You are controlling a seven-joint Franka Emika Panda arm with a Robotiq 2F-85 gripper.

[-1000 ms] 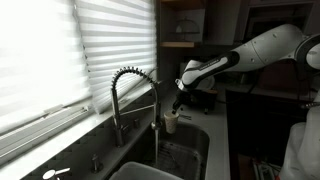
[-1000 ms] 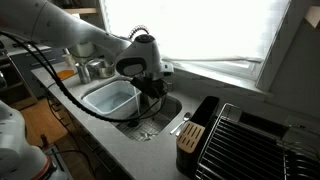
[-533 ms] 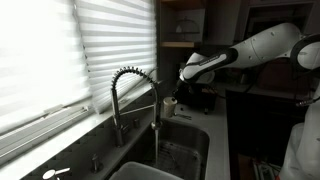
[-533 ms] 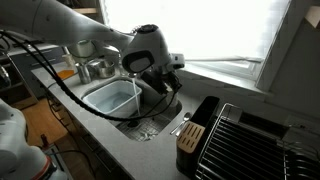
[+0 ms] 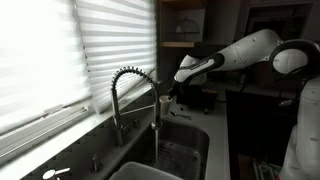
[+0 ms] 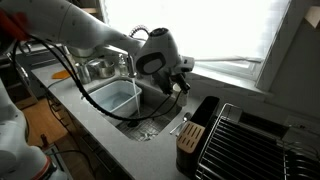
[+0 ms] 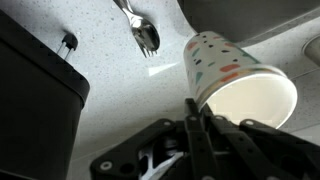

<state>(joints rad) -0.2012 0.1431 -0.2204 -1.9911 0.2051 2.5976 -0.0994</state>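
The cup (image 7: pixel 235 75) still hangs above the counter. Its bottom goes down and outward toward the window, onto the bare counter beside the sink, next, and my gripper releases it.
My gripper (image 7: pixel 196 108) is shut on the rim of a white paper cup (image 7: pixel 235 75) with coloured dots. The cup is held tilted above a speckled grey counter (image 7: pixel 110 95). A metal spoon (image 7: pixel 143 30) and fork lie on the counter beside the cup. In both exterior views the gripper (image 5: pixel 170 95) (image 6: pixel 180 82) hangs over the counter beside the sink (image 6: pixel 110 97). The cup is small but visible there.
A coiled spring faucet (image 5: pixel 135 95) stands behind the sink, under window blinds (image 5: pixel 60 50). A black knife block (image 6: pixel 193 125) (image 7: pixel 35 80) and a wire dish rack (image 6: pixel 255 140) stand on the counter near the gripper. Metal pots (image 6: pixel 95 70) sit beyond the sink.
The gripper has risen with the cup from low at the sink and moved sideways over the counter, toward the knife block.
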